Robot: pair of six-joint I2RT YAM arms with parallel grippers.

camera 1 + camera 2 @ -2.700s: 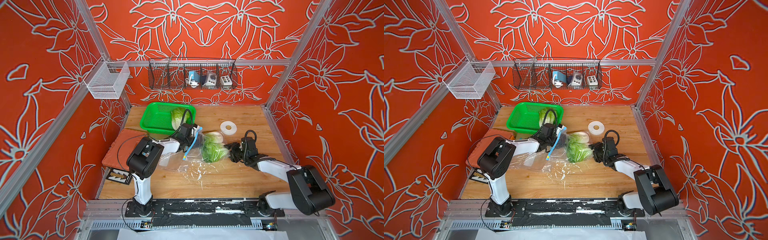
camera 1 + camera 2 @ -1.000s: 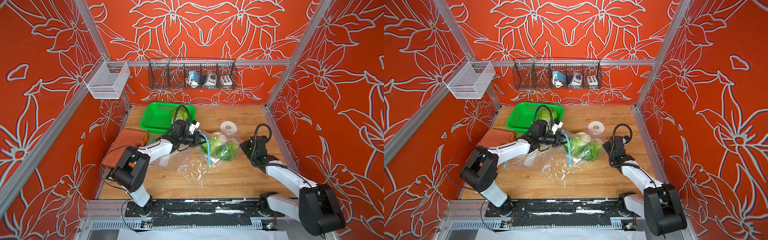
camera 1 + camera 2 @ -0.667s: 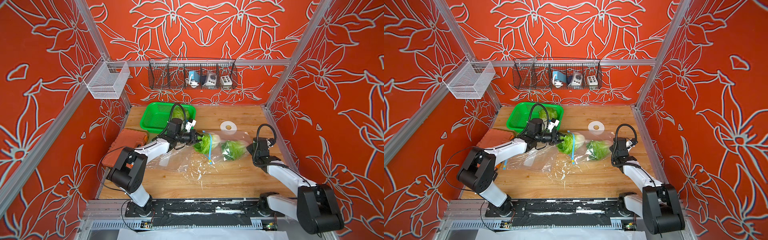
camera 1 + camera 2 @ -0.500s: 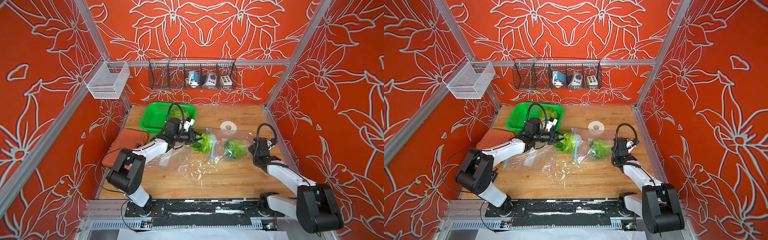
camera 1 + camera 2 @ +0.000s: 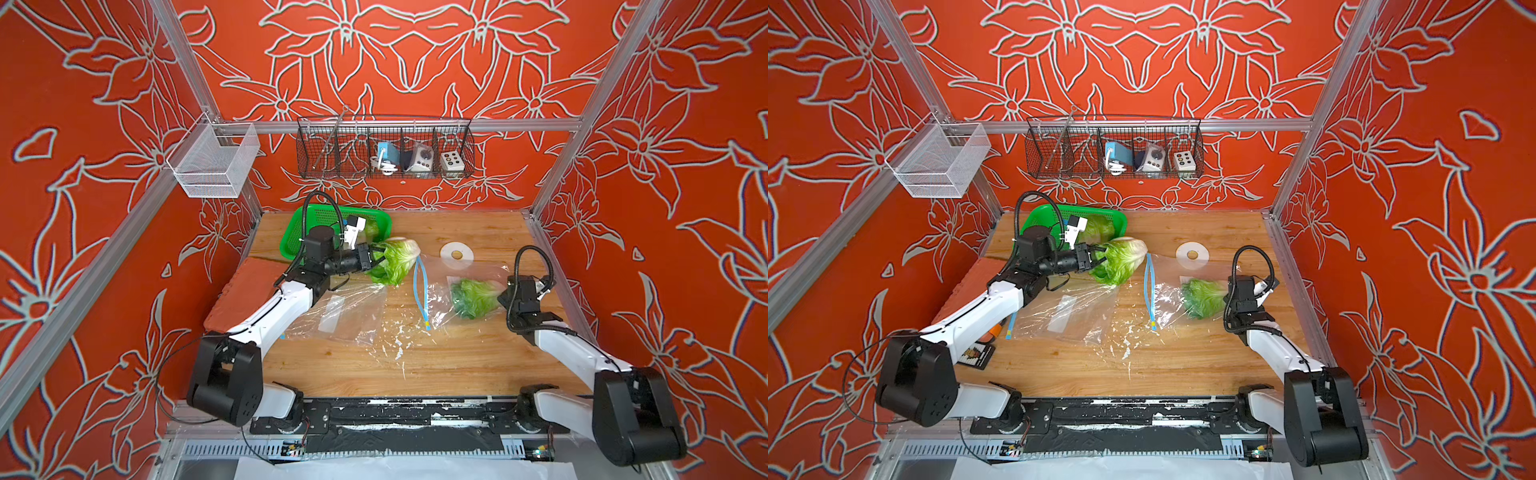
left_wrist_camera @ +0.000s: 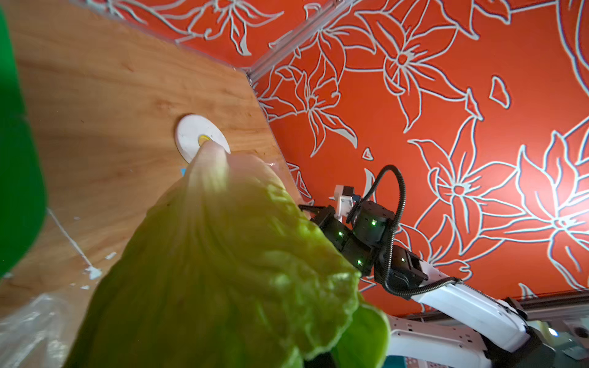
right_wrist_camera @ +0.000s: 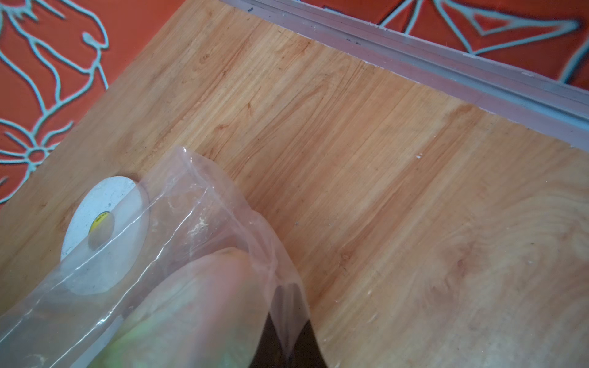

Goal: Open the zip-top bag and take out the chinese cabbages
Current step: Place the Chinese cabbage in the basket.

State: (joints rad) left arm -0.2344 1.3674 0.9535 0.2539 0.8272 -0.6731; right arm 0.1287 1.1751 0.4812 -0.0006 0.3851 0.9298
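My left gripper swings the held cabbage over to the green basket's empty left end (image 5: 318, 217) next, clear of the cabbage already inside, and releases it there, since that other cabbage takes up the right end.
My left gripper (image 5: 376, 259) is shut on a chinese cabbage (image 5: 397, 262), which hangs outside the bag beside the green basket. Its leaves (image 6: 223, 270) fill the left wrist view and hide the jaws. The clear zip-top bag (image 5: 440, 299) lies to the right, its blue zip (image 5: 419, 291) standing open towards the middle. A second cabbage (image 5: 471, 297) lies inside it. My right gripper (image 5: 503, 295) is shut on the bag's closed end (image 7: 280, 306). A third cabbage (image 5: 1100, 228) lies in the basket, partly hidden by my left wrist.
The green mesh basket (image 5: 328, 216) stands at the back left. An empty clear bag (image 5: 340, 311) lies under my left arm, next to a red pad (image 5: 245, 291). A white tape roll (image 5: 456, 254) touches the zip-top bag's far edge. Wire baskets (image 5: 384, 149) hang on the back wall.
My left gripper has drawn its cabbage out of the bag and leftwards to the basket. My right gripper has pulled the bag, with a cabbage inside, to the right.
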